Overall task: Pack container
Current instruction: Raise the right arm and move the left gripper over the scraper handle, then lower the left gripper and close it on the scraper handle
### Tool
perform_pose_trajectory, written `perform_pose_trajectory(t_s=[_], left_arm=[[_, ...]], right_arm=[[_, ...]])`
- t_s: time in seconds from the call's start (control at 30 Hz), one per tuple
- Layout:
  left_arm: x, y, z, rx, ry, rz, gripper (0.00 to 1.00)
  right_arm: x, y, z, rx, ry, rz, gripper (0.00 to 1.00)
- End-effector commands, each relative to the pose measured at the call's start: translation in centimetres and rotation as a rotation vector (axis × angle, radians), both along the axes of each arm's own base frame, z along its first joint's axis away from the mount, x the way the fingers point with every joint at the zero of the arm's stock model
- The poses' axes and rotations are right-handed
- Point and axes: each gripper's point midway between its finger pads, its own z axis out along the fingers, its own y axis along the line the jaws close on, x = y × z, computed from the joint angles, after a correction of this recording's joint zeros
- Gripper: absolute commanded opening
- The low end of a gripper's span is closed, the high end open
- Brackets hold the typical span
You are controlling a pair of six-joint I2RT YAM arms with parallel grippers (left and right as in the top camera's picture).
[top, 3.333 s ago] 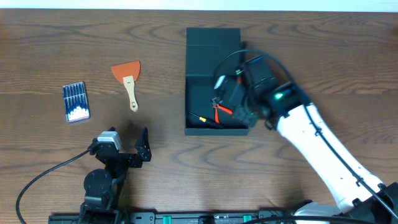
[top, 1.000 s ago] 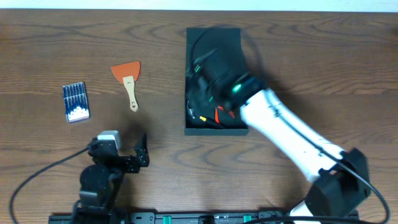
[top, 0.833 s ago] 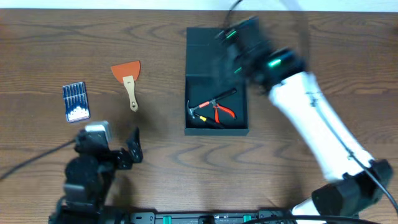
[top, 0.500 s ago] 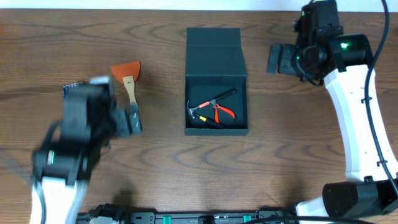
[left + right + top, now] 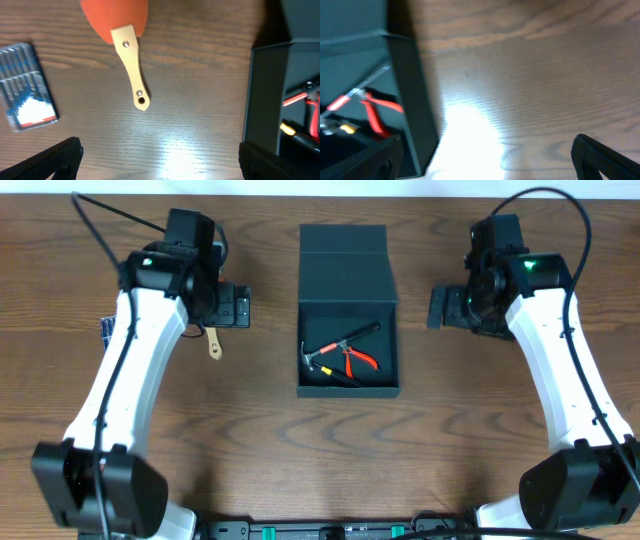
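Observation:
My left gripper needs to move away from the box, then go down onto the handle of the cream-handled scraper near the orange blade.
The container (image 5: 349,387) is a dark square box in the middle of the table, its flap lid (image 5: 343,255) folded back. Inside lie red pliers (image 5: 356,361) and a small hammer (image 5: 322,354). My left gripper (image 5: 240,308) hovers open to the left of the box, over an orange-bladed scraper (image 5: 132,60). My right gripper (image 5: 437,307) hovers open just to the right of the box, holding nothing. In the left wrist view the gripper (image 5: 160,165) spans wood next to the container's wall (image 5: 264,90). In the right wrist view the gripper (image 5: 485,160) straddles the container's wall (image 5: 412,95).
A small blue case of white-tipped bits (image 5: 27,100) lies left of the scraper, mostly hidden by my left arm in the overhead view. The scraper's wooden handle (image 5: 212,342) shows below the arm. Bare wood lies to the right of the box.
My right gripper has moved from above the box to its right side, leaving the pliers inside. My left arm has swung from the front edge up beside the scraper.

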Motion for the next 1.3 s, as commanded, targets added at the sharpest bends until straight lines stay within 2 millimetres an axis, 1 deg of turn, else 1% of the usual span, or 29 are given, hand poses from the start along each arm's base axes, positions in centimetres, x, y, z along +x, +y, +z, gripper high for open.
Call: perform_pose_trajectory(t_s=[0.0,0.13,0.2,0.27,0.43,0.53,0.63,0.7,0.83,0.93,1.17,1.27], left_arm=[[0.7,0.1,-0.8,-0.02,0.022,0.004,0.99],[1.2,1.0,-3.0,-0.015,0.072,0.036,0.99],[1.8,1.8,-4.4,-0.017,0.094,0.072,0.99],[2.3,2.7,-5.6,-0.023,0.109,0.124,0.99],[3.0,4.6,-8.4,-0.024,0.158,0.175,0.99],[3.0,5.0,-10.3,-0.021,0.198,0.187,0.99],[3.0,5.1,-12.4,-0.017,0.237,0.188,0.99],[3.2,5.1,-13.4,-0.016,0.25,0.189,0.99],[3.5,5.1,-14.9,-0.014,0.263,0.189,0.99],[3.8,5.1,-15.5,-0.014,0.258,0.189,0.99],[4.2,5.1,-16.5,-0.019,0.255,0.213,0.99],[4.5,5.0,-16.5,-0.023,0.243,0.225,1.0]], right_arm=[[-0.3,-2.0,-1.6,-0.033,0.025,-0.03,0.99],[-0.4,-3.3,-2.8,-0.034,0.033,-0.058,0.99],[-0.6,-3.7,-3.2,-0.036,0.039,-0.065,0.99],[-0.7,-3.9,-3.5,-0.037,0.044,-0.064,0.99],[-0.7,-3.9,-3.7,-0.037,0.045,-0.065,0.99],[-0.6,-3.9,-3.7,-0.037,0.041,-0.066,0.99],[-0.6,-4.0,-3.7,-0.037,0.041,-0.066,0.99],[-0.6,-4.0,-3.7,-0.037,0.041,-0.066,0.99],[-0.6,-3.9,-3.7,-0.037,0.041,-0.066,0.99],[-0.6,-4.0,-3.7,-0.037,0.041,-0.066,0.99],[-0.7,-3.9,-3.7,-0.037,0.046,-0.066,0.99],[-0.8,-3.9,-3.7,-0.037,0.048,-0.066,0.99]])
